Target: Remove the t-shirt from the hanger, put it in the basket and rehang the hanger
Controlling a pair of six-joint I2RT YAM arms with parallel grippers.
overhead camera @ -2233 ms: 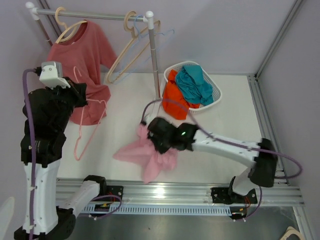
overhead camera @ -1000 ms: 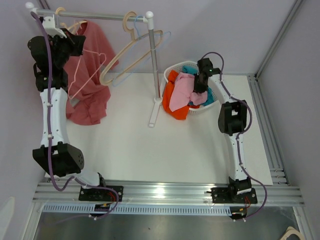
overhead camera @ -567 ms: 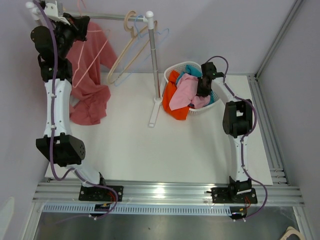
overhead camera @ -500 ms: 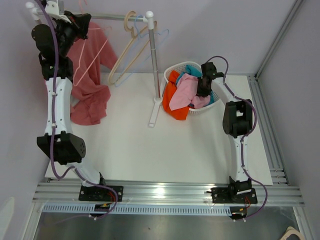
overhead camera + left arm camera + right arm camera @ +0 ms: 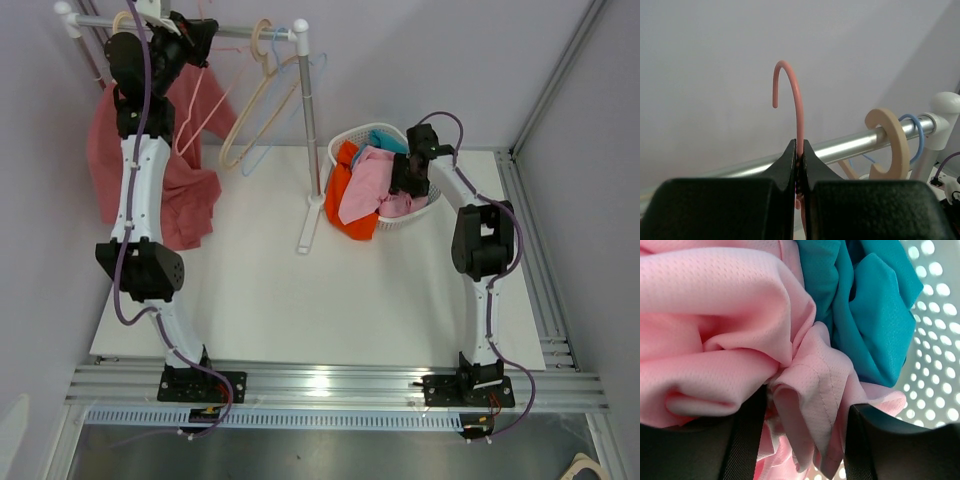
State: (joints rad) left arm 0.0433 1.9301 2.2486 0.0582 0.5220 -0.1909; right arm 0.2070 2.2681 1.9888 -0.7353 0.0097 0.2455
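I should next move my left gripper to its right in the top view, lower the pink hanger's raised hook onto the bare bar beside the beige hanger, and release.
A bare pink wire hanger (image 5: 193, 108) is held up at the metal rail (image 5: 232, 33). My left gripper (image 5: 192, 32) is shut on its neck; in the left wrist view the hook (image 5: 798, 105) rises from the closed gripper (image 5: 799, 150), close to the rail (image 5: 850, 144). A pink t-shirt (image 5: 364, 186) lies in the white basket (image 5: 434, 188). My right gripper (image 5: 414, 166) sits over it, open, and loose folds of the pink t-shirt (image 5: 715, 335) lie between its fingers (image 5: 747, 440). A red t-shirt (image 5: 192, 200) hangs at the rail's left end.
Beige and blue hangers (image 5: 262, 95) hang near the rail's right post (image 5: 306, 130). The basket also holds a teal garment (image 5: 875, 315) and an orange one (image 5: 348, 200). The rack's foot (image 5: 308, 235) rests on the white table.
My left arm has carried the pink hanger up and over to the rail. My right gripper has opened over the basket, and the pink t-shirt now rests there.
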